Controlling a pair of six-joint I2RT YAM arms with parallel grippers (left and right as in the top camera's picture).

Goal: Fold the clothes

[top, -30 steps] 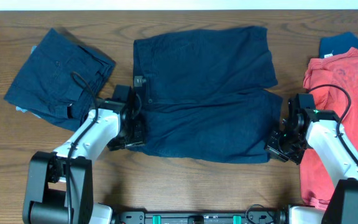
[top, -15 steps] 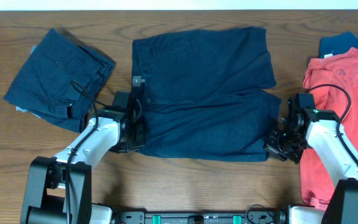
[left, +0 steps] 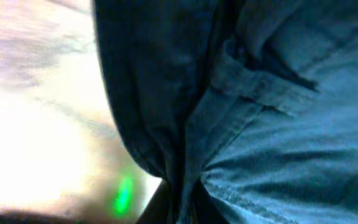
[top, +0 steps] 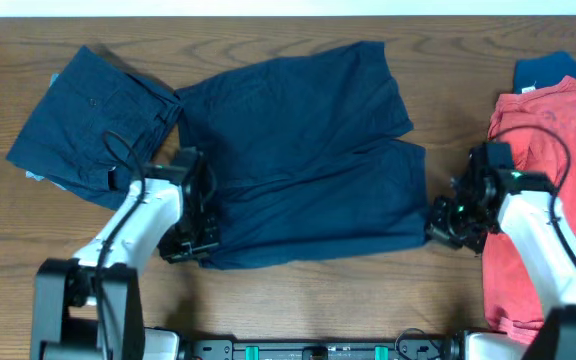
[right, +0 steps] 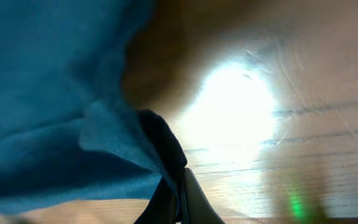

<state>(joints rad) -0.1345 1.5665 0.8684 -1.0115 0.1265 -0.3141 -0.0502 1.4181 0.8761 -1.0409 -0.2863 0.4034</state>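
The left gripper should next carry the pinched edge up and outward onto the shorts' far half (top: 232, 142), which lies outward of that gripper. It should then release the edge, so the spread cloth gets folded.
Dark navy shorts (top: 298, 150) lie spread across the middle of the table, skewed with the waistband side toward the left. My left gripper (top: 196, 240) is shut on the shorts' front-left waistband edge; in the left wrist view the cloth (left: 260, 124) bunches between the jaws of that gripper (left: 182, 208). My right gripper (top: 438, 222) is shut on the hem corner at the front right. In the right wrist view the navy hem (right: 73, 124) is pinched in this gripper (right: 180, 199), just above the wood.
A second pair of navy shorts (top: 93, 125) lies folded at the back left, touching the spread pair. A coral-red shirt (top: 558, 170) lies under the right arm at the right edge, with a brighter blue garment (top: 553, 68) behind it.
The left gripper has shut on the waistband and pulled toward the table's front. The shorts have slid left and skewed, now touching the folded pair. The right gripper has kept its hold.
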